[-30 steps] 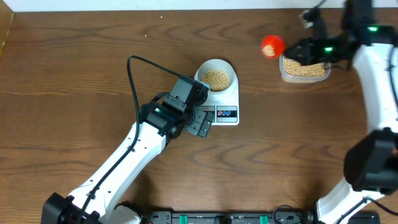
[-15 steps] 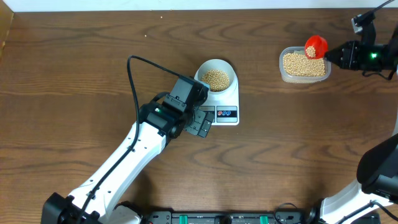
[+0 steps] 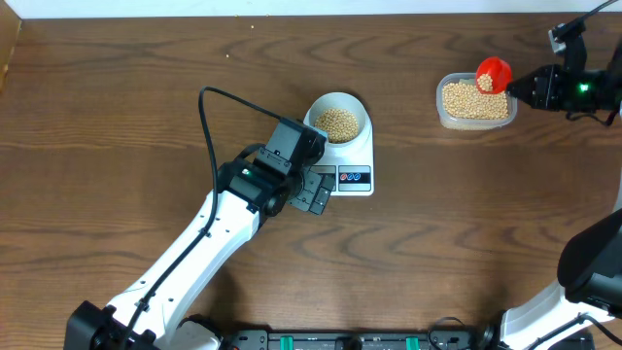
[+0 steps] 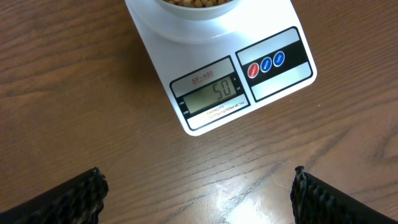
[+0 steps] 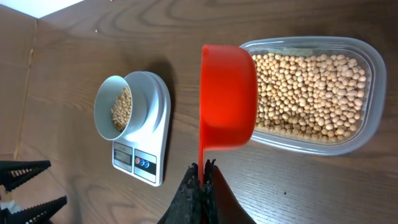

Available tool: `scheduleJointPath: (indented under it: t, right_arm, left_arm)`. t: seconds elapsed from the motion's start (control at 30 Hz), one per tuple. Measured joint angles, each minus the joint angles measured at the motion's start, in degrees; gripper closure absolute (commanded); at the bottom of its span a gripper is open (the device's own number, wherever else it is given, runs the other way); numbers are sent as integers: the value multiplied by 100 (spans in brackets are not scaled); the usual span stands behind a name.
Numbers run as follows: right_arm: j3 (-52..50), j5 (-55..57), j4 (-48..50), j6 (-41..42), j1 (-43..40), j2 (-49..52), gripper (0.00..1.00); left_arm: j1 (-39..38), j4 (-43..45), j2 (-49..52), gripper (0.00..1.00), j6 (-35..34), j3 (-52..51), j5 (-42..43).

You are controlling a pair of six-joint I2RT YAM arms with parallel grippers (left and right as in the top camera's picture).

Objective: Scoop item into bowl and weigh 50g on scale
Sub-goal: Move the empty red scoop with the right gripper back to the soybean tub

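The robot's right gripper needs to move down and to its left in the overhead view next, toward the tub's beans, and let go of the scoop (image 5: 227,96), as the target weight is displayed.
The small white bowl (image 3: 355,105) holds a heap of tan beans (image 3: 337,123) and stands on the white scale (image 3: 362,154). In the left wrist view the scale's display (image 4: 211,96) reads 50. My left gripper (image 3: 313,192) hovers just in front of the scale, open, with only bare wood between its fingers (image 4: 198,177). My right gripper (image 5: 203,168) is shut on the thin handle of a red scoop (image 5: 227,96), which hangs tilted over the far right corner of the clear tub (image 3: 474,119) full of beans (image 5: 311,93). The scoop's inside is turned away from the wrist camera.
The clear tub (image 5: 367,134) sits at the far right of the wooden table, well apart from the scale (image 5: 152,124). A black cable (image 3: 209,117) loops up from the left arm, left of the bowl.
In the first half second my right gripper carried the red scoop rightward, from left of the tub to above it; it has stayed there since. The left arm, bowl and scale have not moved.
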Motion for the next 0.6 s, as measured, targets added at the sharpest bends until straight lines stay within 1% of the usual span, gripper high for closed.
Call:
scheduleJointPath:
  t: [0.33, 0.6]
  right_arm:
    - [0, 149, -160, -83, 0, 0, 99]
    - [0, 166, -212, 81, 0, 0, 99]
  left_arm:
    - [0, 0, 0, 4, 0, 0, 0]
    - [0, 0, 0, 4, 0, 0, -2]
